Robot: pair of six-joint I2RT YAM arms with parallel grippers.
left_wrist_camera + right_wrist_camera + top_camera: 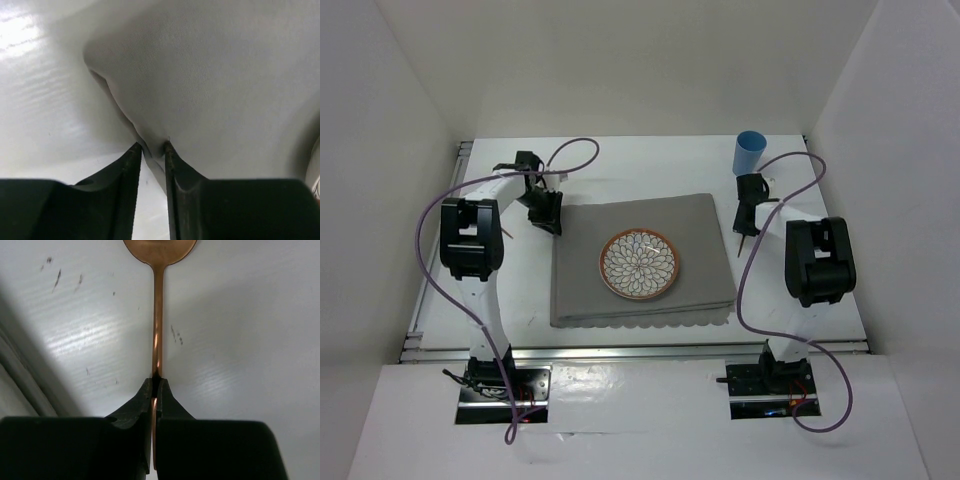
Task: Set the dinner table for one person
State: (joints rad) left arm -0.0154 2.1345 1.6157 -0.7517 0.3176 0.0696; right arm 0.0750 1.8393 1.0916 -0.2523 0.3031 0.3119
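The right gripper moves back and to the left in the top view next and releases the spoon's handle there, since the mat beside the plate is bare.
The white dinner table (520, 290) carries a grey scallop-edged placemat (650, 225) with a round orange-rimmed patterned plate (639, 264) on its middle. My left gripper (548, 212) is at the mat's far left corner. In the left wrist view it (152, 146) is shut on a pinched fold of the grey cloth (210, 90). My right gripper (748, 215) is to the right of the mat. In the right wrist view it (156, 382) is shut on the handle of a copper spoon (158, 315), whose bowl points away over the white tabletop.
A blue cup (750, 152) stands upright at the far right, just behind my right gripper. Aluminium rails (640, 350) run along the table's near and left edges. White walls enclose the table on three sides. The mat's right edge (12, 380) lies left of the spoon.
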